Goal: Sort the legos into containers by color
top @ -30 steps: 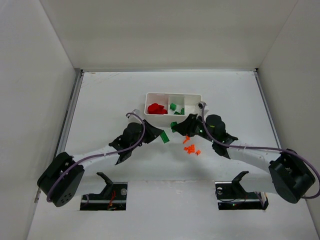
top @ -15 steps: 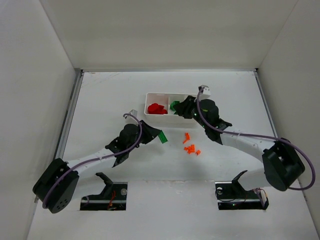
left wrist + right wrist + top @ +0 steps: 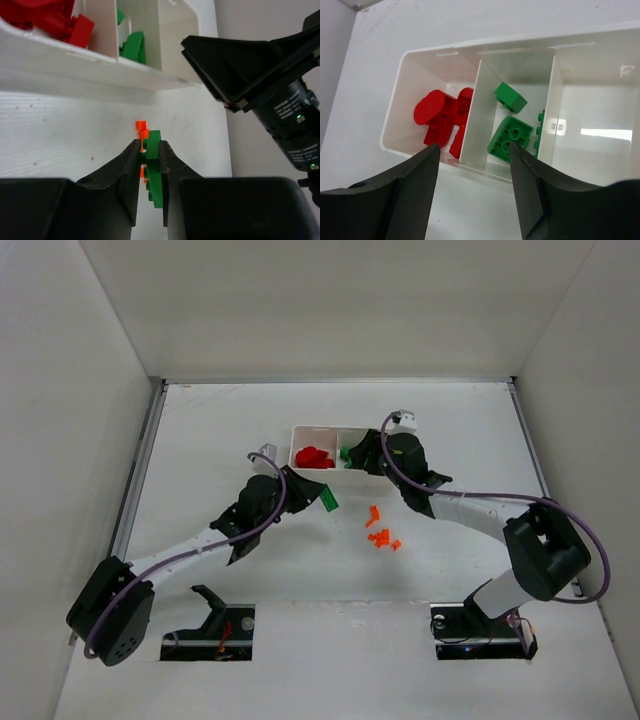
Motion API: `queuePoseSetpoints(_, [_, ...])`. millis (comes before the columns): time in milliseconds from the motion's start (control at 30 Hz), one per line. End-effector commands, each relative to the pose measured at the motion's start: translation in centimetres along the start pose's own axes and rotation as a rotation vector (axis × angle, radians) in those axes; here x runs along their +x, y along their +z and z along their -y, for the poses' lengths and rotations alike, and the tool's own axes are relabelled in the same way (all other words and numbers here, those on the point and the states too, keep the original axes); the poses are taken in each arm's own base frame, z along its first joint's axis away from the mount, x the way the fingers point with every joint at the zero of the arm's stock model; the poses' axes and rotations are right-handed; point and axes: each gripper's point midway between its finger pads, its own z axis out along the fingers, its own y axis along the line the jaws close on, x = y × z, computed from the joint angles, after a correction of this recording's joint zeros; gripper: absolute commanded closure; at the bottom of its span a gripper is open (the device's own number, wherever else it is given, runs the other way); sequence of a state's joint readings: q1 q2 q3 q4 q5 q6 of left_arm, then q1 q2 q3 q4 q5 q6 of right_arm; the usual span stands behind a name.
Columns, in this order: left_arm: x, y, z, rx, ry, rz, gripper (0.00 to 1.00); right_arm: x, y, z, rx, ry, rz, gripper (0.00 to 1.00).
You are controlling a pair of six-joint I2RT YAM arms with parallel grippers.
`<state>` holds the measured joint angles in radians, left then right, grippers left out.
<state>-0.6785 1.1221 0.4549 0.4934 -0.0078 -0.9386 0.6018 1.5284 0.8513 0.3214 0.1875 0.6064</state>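
The left gripper moves outward over the tray's middle section (image 3: 350,445) (image 3: 137,36) next, which lies outward and to its right in the top view. It then releases the flat green brick among green ones.
The white three-compartment tray (image 3: 310,430) stands at the table's middle back. Its left compartment holds red bricks (image 3: 313,457), its middle one green bricks (image 3: 347,453). My left gripper (image 3: 322,497) is shut on a flat green brick (image 3: 155,170), held edge-up just in front of the tray. My right gripper (image 3: 472,146) is open and empty, above the tray's front wall at the middle compartment. Below it lie red bricks (image 3: 442,120) and green bricks (image 3: 512,137). Tiny orange pieces (image 3: 380,535) lie on the table in front of the tray.
The tray's right compartment (image 3: 590,130) shows no bricks. The right arm's wrist (image 3: 250,70) hangs close to the right of my left gripper. White walls enclose the table on three sides.
My right gripper moved from the table in front of the tray to over the middle compartment, and a green brick now lies there. My left gripper carried its green brick slightly toward the tray.
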Motion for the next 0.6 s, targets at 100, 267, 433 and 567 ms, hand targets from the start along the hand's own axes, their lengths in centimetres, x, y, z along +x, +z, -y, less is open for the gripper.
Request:
queuePoseSetpoints(100, [-3.3, 2.1, 4.7, 0.084, 0.057, 0.071, 0.93, -4.1, -3.2, -0.8, -0.039, 0.012, 0.124, 0.46])
queuePoseSetpoints(267, [-5.4, 5.3, 6.1, 0.074, 0.081, 0.118, 0.93, -3.4, -7.0, 1.4, -0.015, 0.032, 0.162, 0.75])
queuePoseSetpoints(433, [-7.0, 9.3, 5.5, 0.007, 0.136, 0.163, 0.92, -3.4, -9.4, 3.2, 0.027, 0.026, 0.177, 0.75])
queuePoseSetpoints(567, [-7.5, 12.4, 5.0, -0.029, 0.182, 0.17, 0.92, -2.9, -10.2, 3.9, 0.031, 0.031, 0.187, 0.72])
